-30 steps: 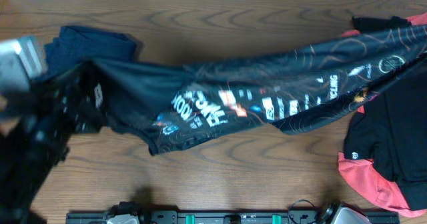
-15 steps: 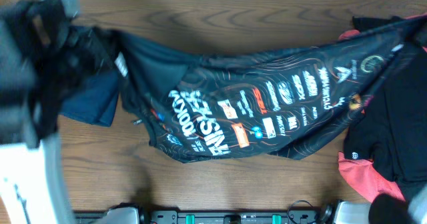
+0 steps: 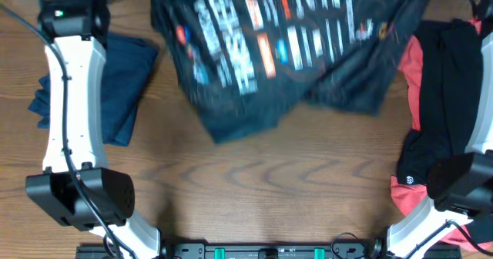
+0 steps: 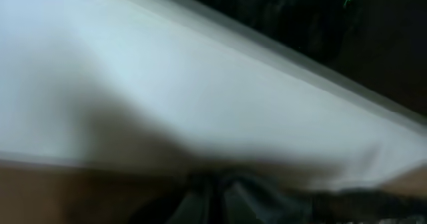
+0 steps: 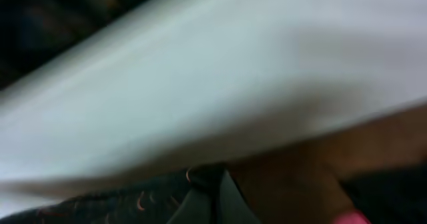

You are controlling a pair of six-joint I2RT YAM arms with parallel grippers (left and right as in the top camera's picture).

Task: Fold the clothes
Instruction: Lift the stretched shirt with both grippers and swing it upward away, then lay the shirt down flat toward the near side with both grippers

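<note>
The jersey (image 3: 277, 51) still hangs over bare wood. My right gripper lowers and draws back beside the coral-red pile (image 3: 439, 112) next, laying the jersey's corner down before it opens.
A black jersey (image 3: 277, 51) with white and coloured logos hangs spread across the far side of the table, blurred, with its lower hem loose over the wood. In the left wrist view, my left gripper (image 4: 215, 199) is shut on dark cloth at the jersey's left corner. My right gripper (image 5: 215, 190) is shut on black cloth with thin orange lines (image 5: 120, 204) at the right corner. A plain navy garment (image 3: 115, 89) lies flat at the left. A black and coral-red pile (image 3: 439, 112) lies at the right edge.
The left arm's white link (image 3: 69, 97) runs from the front left up over the navy garment. The right arm's base (image 3: 454, 190) sits beside the coral-red pile. Bare wood table (image 3: 269, 190) shows in front of the jersey. A black rail (image 3: 262, 251) lines the front edge.
Both arms swung from high over the table to its far edge. The jersey moved with them, from a sagging band across the middle to a spread sheet at the top.
</note>
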